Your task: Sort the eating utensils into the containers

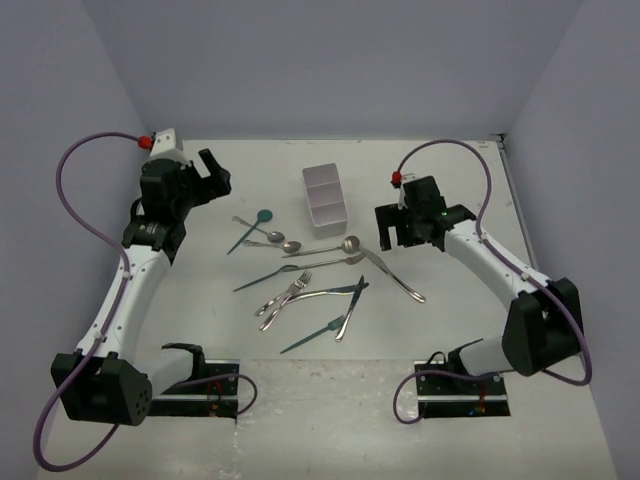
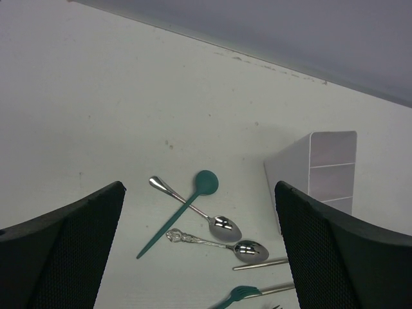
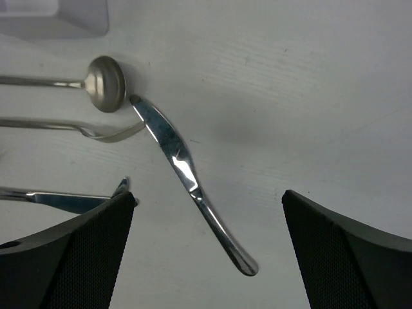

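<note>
Since the fork reaches the silver knife's blade, my right gripper will lower and draw back first to get onto the handle's blade end.
The white three-compartment box [image 1: 325,200] stands at the table's back middle, all compartments empty; it also shows in the left wrist view [image 2: 328,168]. The utensils lie loose in front of it: a teal spoon [image 1: 250,230] crossing a silver spoon [image 2: 222,225], another silver spoon [image 2: 250,250], several forks [image 1: 285,295], and a curved silver knife [image 1: 392,272]. My left gripper [image 1: 218,172] is open and empty, raised left of the box, above the teal spoon [image 2: 187,209]. My right gripper [image 1: 398,240] is open and empty, over the silver knife [image 3: 183,167], its jaws either side of the handle.
A round silver ladle spoon [image 3: 106,84] and a fork-like piece [image 3: 109,132] lie just left of the knife's tip. Another silver knife [image 1: 355,292] and a teal fork [image 1: 312,335] lie nearer the front. Grey walls close in the table's back and sides.
</note>
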### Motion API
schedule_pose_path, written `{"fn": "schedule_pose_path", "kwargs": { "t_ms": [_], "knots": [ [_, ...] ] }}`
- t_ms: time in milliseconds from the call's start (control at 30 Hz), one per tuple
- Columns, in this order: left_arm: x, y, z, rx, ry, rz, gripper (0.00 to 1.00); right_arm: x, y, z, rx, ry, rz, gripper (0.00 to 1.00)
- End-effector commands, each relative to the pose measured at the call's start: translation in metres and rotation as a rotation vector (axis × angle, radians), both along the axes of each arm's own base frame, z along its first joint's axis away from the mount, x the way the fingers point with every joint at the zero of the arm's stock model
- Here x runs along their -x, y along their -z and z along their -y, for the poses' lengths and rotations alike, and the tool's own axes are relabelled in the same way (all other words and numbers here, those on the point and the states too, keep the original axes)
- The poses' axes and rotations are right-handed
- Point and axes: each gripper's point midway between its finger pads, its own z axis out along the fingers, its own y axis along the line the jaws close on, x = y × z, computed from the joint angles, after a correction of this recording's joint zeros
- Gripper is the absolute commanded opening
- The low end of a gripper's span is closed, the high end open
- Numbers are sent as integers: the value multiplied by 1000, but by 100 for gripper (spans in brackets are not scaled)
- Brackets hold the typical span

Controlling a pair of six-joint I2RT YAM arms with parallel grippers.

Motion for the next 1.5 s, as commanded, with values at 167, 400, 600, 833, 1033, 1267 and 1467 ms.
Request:
{"fn": "schedule_pose_path", "kwargs": {
  "t_ms": [167,400,600,833,1033,1267,1467],
  "knots": [
    [-2,-8,0,-12,17,47,100,31,89,-3,88,-68,-303,99],
    [-3,-5,-1,-20,15,42,100,49,107,-12,158,-63,-385,99],
    [-2,-4,-7,-34,-14,37,100,57,121,-15,168,-36,-463,85],
    [-2,-6,-10,-43,-26,38,100,63,126,-18,155,-10,-501,41],
    [-1,-8,-12,-49,-40,42,100,74,128,-14,152,71,-547,23],
    [1,-10,-15,-54,-51,48,100,76,130,-4,180,151,-554,13],
    [2,-10,-13,-50,-45,48,100,66,128,-3,172,158,-492,0]
  ]
}}
